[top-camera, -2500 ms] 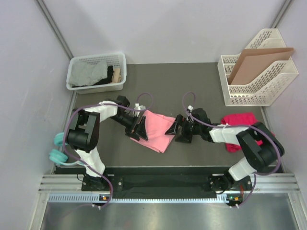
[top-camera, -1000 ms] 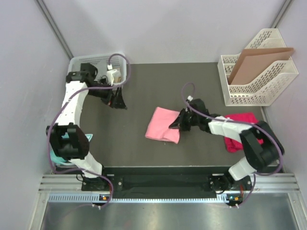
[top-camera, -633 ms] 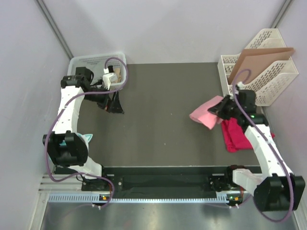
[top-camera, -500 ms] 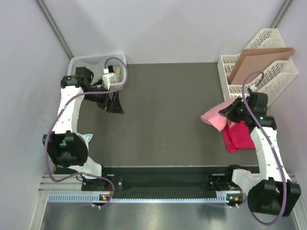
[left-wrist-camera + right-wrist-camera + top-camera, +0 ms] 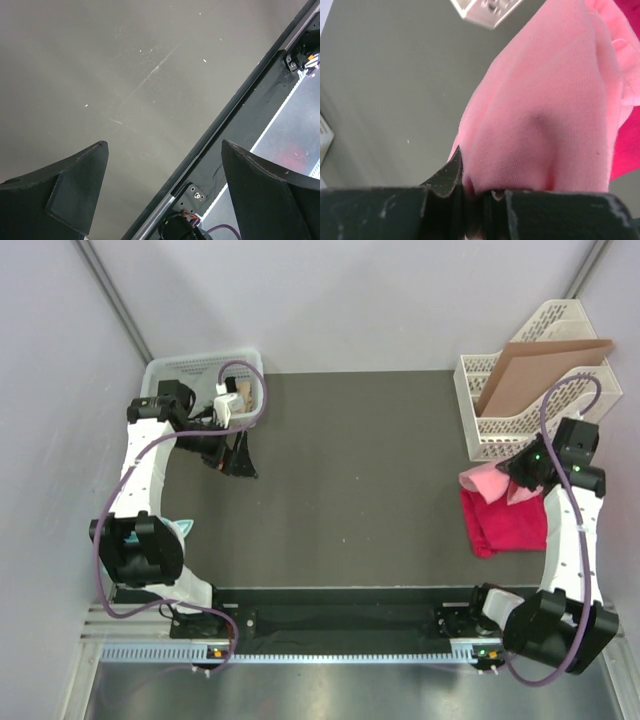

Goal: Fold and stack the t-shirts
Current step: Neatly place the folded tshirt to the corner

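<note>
The near part of the magenta-red t-shirt still lies bare, so next I should move my right gripper back and down over it and release the pink t-shirt there.
The folded salmon-pink t-shirt [image 5: 484,480] hangs from my right gripper [image 5: 520,486], which is shut on its edge at the right side of the table. Its free end droops over the back edge of the magenta-red t-shirt [image 5: 505,525], which lies folded on the dark mat. In the right wrist view the pink t-shirt [image 5: 545,100] fills the frame above the right gripper [image 5: 480,192], with a strip of the magenta-red t-shirt [image 5: 626,155] at the right. My left gripper [image 5: 238,455] hovers at the far left and holds nothing. The left gripper [image 5: 164,150] is wide open over bare mat.
A white basket [image 5: 160,375] with grey and dark cloth stands at the back left, just behind the left arm. A white file rack [image 5: 560,430] holding a brown cardboard sheet [image 5: 540,370] stands at the back right, close behind the right gripper. The table's front rail [image 5: 225,125] shows well in front of the left gripper.
My right gripper has carried the pink t-shirt from the middle of the table to the right, over the magenta-red one. The left arm swung back to the basket and has since stayed still.
</note>
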Motion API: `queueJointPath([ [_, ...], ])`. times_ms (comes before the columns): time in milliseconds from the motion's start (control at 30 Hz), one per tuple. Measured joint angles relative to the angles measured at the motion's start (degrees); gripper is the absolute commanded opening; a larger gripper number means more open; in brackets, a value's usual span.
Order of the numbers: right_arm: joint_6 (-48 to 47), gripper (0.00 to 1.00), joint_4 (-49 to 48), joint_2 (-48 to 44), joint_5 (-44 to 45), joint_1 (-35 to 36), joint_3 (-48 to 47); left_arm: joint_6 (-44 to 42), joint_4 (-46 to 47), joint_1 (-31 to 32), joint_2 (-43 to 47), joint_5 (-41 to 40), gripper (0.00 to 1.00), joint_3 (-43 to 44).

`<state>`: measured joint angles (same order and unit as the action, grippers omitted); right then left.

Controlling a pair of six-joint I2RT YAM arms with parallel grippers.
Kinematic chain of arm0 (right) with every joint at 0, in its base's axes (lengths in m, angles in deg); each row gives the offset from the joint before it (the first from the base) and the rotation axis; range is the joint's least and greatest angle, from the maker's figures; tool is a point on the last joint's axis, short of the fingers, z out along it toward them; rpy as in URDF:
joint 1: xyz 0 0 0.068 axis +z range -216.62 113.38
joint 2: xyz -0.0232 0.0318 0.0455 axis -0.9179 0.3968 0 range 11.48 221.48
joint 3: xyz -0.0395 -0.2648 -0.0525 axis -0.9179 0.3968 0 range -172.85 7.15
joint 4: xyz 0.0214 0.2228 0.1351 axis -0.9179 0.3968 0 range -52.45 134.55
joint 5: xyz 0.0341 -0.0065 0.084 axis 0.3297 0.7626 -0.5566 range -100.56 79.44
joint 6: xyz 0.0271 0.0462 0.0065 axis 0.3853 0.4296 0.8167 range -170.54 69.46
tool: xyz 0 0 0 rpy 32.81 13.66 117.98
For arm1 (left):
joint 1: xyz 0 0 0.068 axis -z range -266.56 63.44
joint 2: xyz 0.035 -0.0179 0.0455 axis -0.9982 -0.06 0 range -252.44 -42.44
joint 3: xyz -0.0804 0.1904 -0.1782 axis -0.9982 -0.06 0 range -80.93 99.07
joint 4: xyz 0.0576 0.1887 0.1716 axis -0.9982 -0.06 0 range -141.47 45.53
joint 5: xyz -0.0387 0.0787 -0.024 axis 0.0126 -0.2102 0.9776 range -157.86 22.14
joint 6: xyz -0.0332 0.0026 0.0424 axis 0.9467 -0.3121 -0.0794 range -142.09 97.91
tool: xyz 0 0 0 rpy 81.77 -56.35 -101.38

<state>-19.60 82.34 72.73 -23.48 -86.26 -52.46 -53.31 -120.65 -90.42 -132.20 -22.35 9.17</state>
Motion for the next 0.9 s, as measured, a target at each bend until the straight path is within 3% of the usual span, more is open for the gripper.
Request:
queueJointPath([
  [233,-0.9,0.0,0.8,5.4,4.6,-2.9,-6.1,-0.4,-0.2,-0.1,-0.5,-1.0,0.99,0.5],
  [467,-0.9,0.0,0.0,4.9,12.0,-3.9,3.5,-0.7,-0.2,-0.1,-0.5,-1.7,0.99,0.5],
  [533,-0.6,0.18,0.3,4.9,14.1,-4.9,6.9,-0.9,-0.2,-0.1,-0.5,-1.7,0.99,0.5],
  [567,-0.3,0.33,0.6,4.9,14.8,-5.4,8.1,-1.0,-0.2,-0.1,-0.5,-1.7,0.99,0.5],
  [600,0.1,0.6,0.8,4.9,15.3,-5.7,8.8,-1.2,-0.2,-0.1,-0.5,-1.7,0.99,0.5],
  [667,0.4,0.82,1.5,4.9,16.2,-6.4,9.5,-1.6,-0.3,-0.1,-0.5,-1.7,0.99,0.7],
  [700,1.0,0.98,1.7,4.9,16.5,-6.5,9.5,-1.7,-0.3,-0.1,-0.5,-1.8,0.99,0.9],
  [900,1.6,1.0,1.7,4.9,15.4,-7.1,10.1,-2.2,-0.5,-0.1,-0.5,-2.2,0.99,3.7],
])
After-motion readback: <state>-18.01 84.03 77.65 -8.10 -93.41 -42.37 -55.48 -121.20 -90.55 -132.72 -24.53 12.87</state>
